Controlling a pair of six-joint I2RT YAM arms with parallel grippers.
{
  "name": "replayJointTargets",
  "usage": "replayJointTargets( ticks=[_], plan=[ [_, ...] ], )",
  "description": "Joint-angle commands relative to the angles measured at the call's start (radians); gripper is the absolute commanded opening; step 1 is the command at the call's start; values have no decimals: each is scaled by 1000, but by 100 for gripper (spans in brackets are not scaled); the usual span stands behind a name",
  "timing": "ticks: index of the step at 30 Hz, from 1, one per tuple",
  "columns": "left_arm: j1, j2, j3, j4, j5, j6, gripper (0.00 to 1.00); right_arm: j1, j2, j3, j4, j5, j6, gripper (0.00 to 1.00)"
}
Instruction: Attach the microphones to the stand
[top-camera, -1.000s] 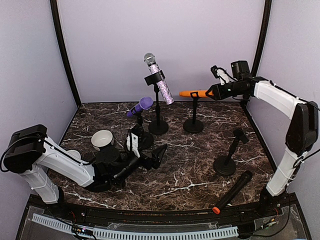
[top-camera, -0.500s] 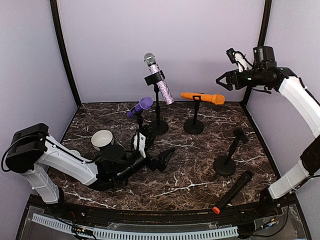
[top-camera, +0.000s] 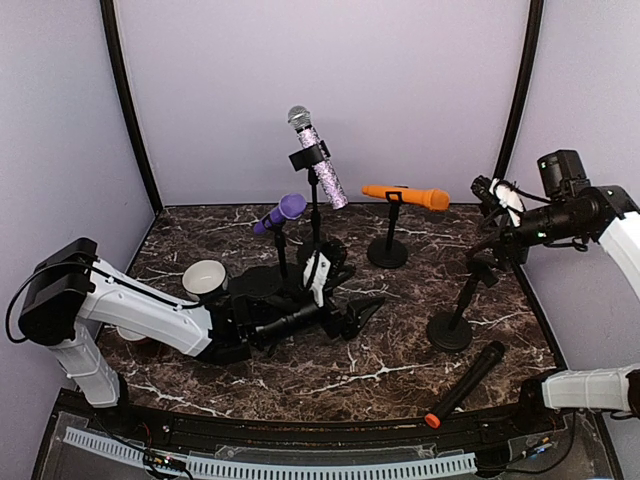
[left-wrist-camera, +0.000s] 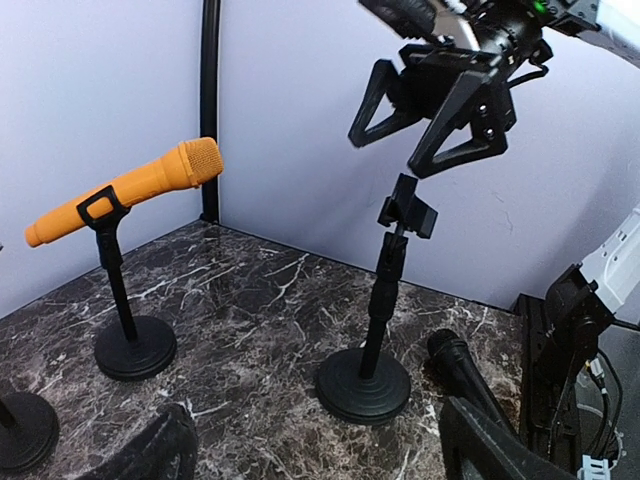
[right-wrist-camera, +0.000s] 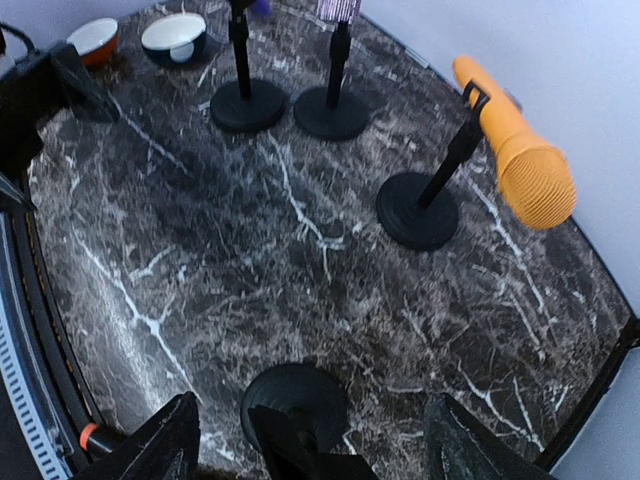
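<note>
The bare clip (left-wrist-camera: 407, 212) of the empty stand sits just below my right gripper's parted fingers, so the open gripper lowers a short way onto it next.
Three microphones sit clipped on stands: the glittery lilac one (top-camera: 318, 165), the purple one (top-camera: 280, 212) and the orange one (top-camera: 405, 195) (left-wrist-camera: 125, 190) (right-wrist-camera: 510, 150). A black microphone with an orange end (top-camera: 465, 383) (left-wrist-camera: 465, 365) lies flat on the table near the front right. Beside it stands an empty stand (top-camera: 455, 310) (left-wrist-camera: 385, 300) with a bare clip (left-wrist-camera: 407, 212). My right gripper (top-camera: 492, 240) (left-wrist-camera: 425, 110) (right-wrist-camera: 310, 450) hangs open just above that clip, holding nothing. My left gripper (top-camera: 352, 300) (left-wrist-camera: 320, 455) is open and empty, low over the table's middle, facing the empty stand.
A white bowl (top-camera: 203, 278) (right-wrist-camera: 175, 35) and a red-rimmed bowl (right-wrist-camera: 95, 35) sit at the left, behind my left arm. Round stand bases (right-wrist-camera: 248, 105) (right-wrist-camera: 330, 112) (right-wrist-camera: 418, 210) stand along the back. Black posts and lilac walls close in the table.
My right gripper opened and left the orange microphone on its stand, then swung right and toward the front, over the empty stand. My left gripper slid right along the table toward the middle.
</note>
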Motion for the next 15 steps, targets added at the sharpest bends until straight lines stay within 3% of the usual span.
replayJointTargets(
  ticks=[1,6,15],
  plan=[
    [-4,26,45,-91,56,-15,84,2,28,-41,-36,52,-103,75],
    [-4,37,50,-88,87,-38,80,2,41,-80,-5,67,-136,67],
    [-4,27,30,-80,84,-41,80,8,66,-62,-47,8,-196,34]
  ],
)
